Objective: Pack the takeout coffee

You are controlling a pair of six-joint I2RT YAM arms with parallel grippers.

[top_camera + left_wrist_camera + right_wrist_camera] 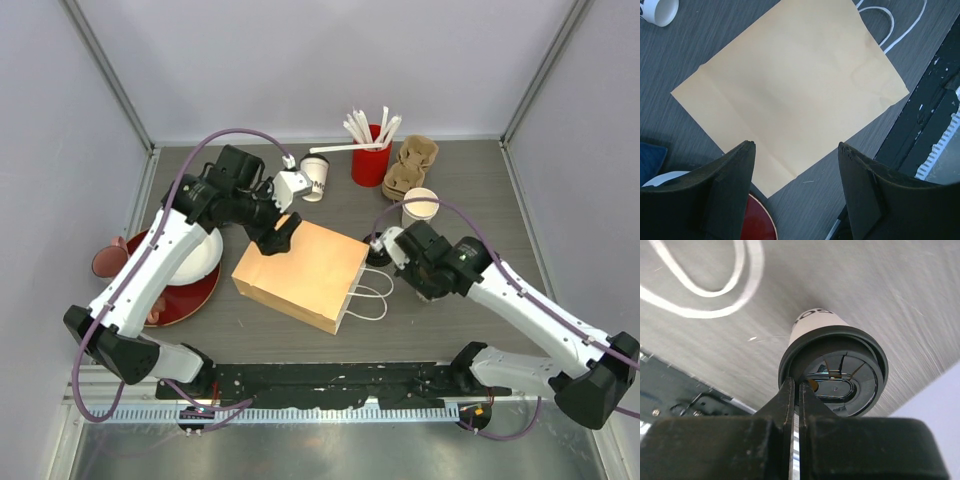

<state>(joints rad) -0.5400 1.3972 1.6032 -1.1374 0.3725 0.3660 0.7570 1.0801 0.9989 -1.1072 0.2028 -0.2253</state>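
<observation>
My right gripper needs to carry the coffee cup outward and to the right in the top view, since empty table shows (468, 222) beside the plain lidless cup.
A takeout coffee cup (832, 370), white paper with a black sip lid (377, 250), is held above the table by my right gripper, just right of the bag's handles. My right gripper (798, 384) is shut on the near rim of that lid, one finger outside the rim and one inside it; from above, the right gripper (384, 249) covers most of the cup. The brown paper bag (300, 275) lies flat in the middle of the table. My left gripper (796, 145) hangs open above the bag (790, 90), near its far left corner, with nothing between its fingers; the top view shows the left gripper (283, 235) there.
A white printed cup (315, 177) sits behind the bag. Further back stand a red cup of straws (370, 160), a cardboard cup carrier (410, 165) and a plain lidless cup (420, 205). A red plate (200, 295) with a white bowl (195, 260) is at the left.
</observation>
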